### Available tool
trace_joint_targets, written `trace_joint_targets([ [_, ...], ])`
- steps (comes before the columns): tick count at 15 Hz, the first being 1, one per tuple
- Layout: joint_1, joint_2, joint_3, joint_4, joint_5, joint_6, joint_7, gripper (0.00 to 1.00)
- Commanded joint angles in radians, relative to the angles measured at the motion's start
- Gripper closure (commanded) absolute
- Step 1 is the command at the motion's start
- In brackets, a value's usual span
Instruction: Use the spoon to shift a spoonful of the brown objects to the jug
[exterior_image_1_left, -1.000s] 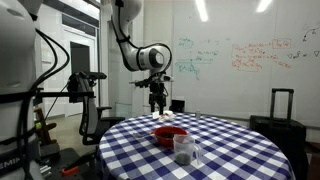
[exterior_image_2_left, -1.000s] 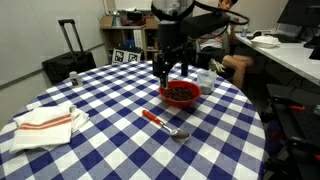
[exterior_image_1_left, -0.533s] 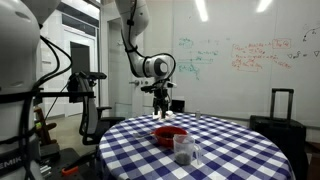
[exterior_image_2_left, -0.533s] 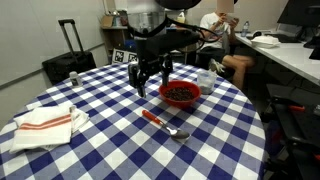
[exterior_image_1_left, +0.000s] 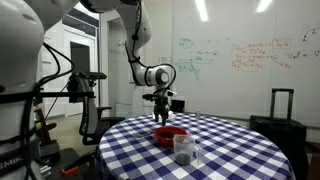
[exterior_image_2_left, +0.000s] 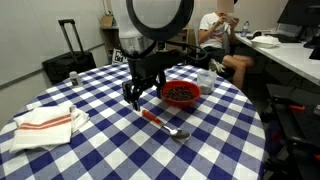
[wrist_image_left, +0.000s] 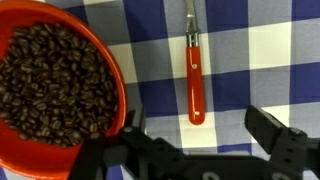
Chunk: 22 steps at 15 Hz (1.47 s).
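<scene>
The red handle points straight in between the gripper's open fingers, so the robot needs to lower the gripper onto the handle's end (exterior_image_2_left: 145, 113) (wrist_image_left: 196, 109) and close it there.
The spoon (exterior_image_2_left: 163, 122) has a red handle and a metal bowl. It lies flat on the checked tablecloth in front of the red bowl (exterior_image_2_left: 181, 93). In the wrist view the spoon (wrist_image_left: 195, 88) lies beside the red bowl (wrist_image_left: 113, 62), which is full of brown beans (wrist_image_left: 55, 88). My gripper (wrist_image_left: 200, 135) is open and empty, hovering above the end of the spoon's handle; it shows in both exterior views (exterior_image_2_left: 133, 95) (exterior_image_1_left: 160, 100). The clear jug (exterior_image_1_left: 183, 148), dark in its lower part, stands next to the red bowl (exterior_image_1_left: 170, 135).
A round table with a blue-and-white checked cloth (exterior_image_2_left: 100, 150) holds everything. A folded white cloth with red stripes (exterior_image_2_left: 45, 122) lies on one side of it. A black suitcase (exterior_image_2_left: 65, 62) stands beyond the table. A person (exterior_image_2_left: 220, 30) sits at a desk behind.
My gripper has moved from above the red bowl, sideways and down, to above the spoon's handle. It stays open. The spoon, bowl and jug have not moved.
</scene>
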Motion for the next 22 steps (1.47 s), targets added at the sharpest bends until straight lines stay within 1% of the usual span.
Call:
trace_joint_targets([
  [1,0.016,0.071,-0.021,0.065,0.033,0.011,-0.006,0.0],
  [5,0.006,0.112,-0.015,0.1,0.059,0.008,-0.024,0.0],
  [6,0.005,0.118,-0.015,0.106,0.065,0.008,-0.027,0.07],
  [7,0.004,0.125,-0.015,0.112,0.071,0.008,-0.029,0.26],
  [10,0.001,0.139,-0.017,0.123,0.077,0.012,-0.035,0.47],
  [12,-0.001,0.149,-0.019,0.13,0.079,0.015,-0.036,0.63],
  [13,-0.001,0.15,-0.02,0.133,0.08,0.015,-0.036,0.73],
  [14,0.0,0.15,-0.021,0.133,0.078,0.017,-0.035,0.79],
  [16,0.0,0.149,-0.022,0.133,0.077,0.019,-0.036,0.95],
  [17,0.001,0.148,-0.023,0.134,0.076,0.02,-0.036,0.99],
  [19,0.001,0.144,-0.026,0.129,0.074,0.023,-0.036,0.95],
  [22,-0.002,0.122,-0.023,0.115,0.068,0.018,-0.056,0.95],
])
